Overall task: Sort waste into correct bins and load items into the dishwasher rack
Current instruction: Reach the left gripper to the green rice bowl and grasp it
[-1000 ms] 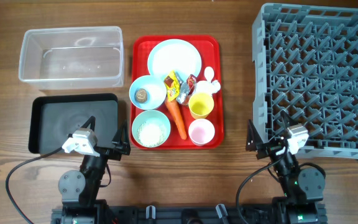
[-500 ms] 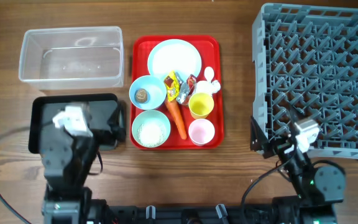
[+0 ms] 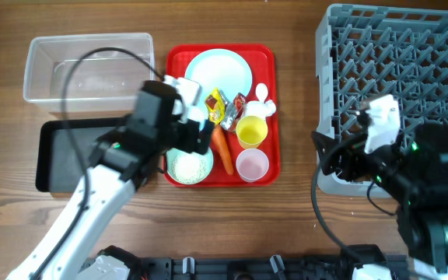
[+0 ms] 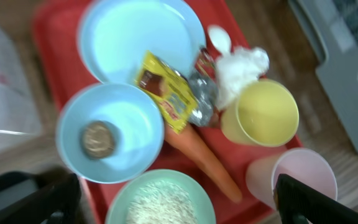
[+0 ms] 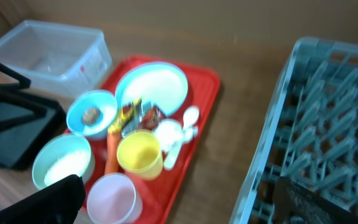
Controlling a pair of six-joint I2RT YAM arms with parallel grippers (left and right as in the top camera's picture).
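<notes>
Next, the left gripper moves down, open fingers astride the green rice bowl's rim facing the pink cup, where bare red tray leaves room, since the bowl sits below.
My left gripper (image 4: pixel 176 202) is open and hovers over the red tray, above the green bowl of white rice (image 4: pixel 160 202). Beside it are the bowl (image 4: pixel 126 121) with the brown lump (image 4: pixel 96 138), the orange carrot (image 4: pixel 204 162), the yellow wrapper (image 4: pixel 166 93), the red-silver wrapper (image 4: pixel 204 93), the crumpled paper (image 4: pixel 241 65), the white spoon (image 4: pixel 219 38), the plate (image 4: pixel 138 37), the yellow cup (image 4: pixel 263 112) and the pink cup (image 4: pixel 297 180). My right gripper (image 5: pixel 185 205) is open and empty beside the grey rack (image 3: pixel 411 78). In the overhead view my left arm hides the lump bowl.
The clear tub (image 3: pixel 37 78) stands at the back left, with the black tray (image 3: pixel 61 155) in front of it. The red serving tray (image 3: pixel 267 62) lies between them and the rack. My right arm stands at the rack's front left corner (image 3: pixel 325 175).
My left arm has swung from over the black tray to over the red tray's bowls. My right arm has risen and moved back along the rack's left edge.
</notes>
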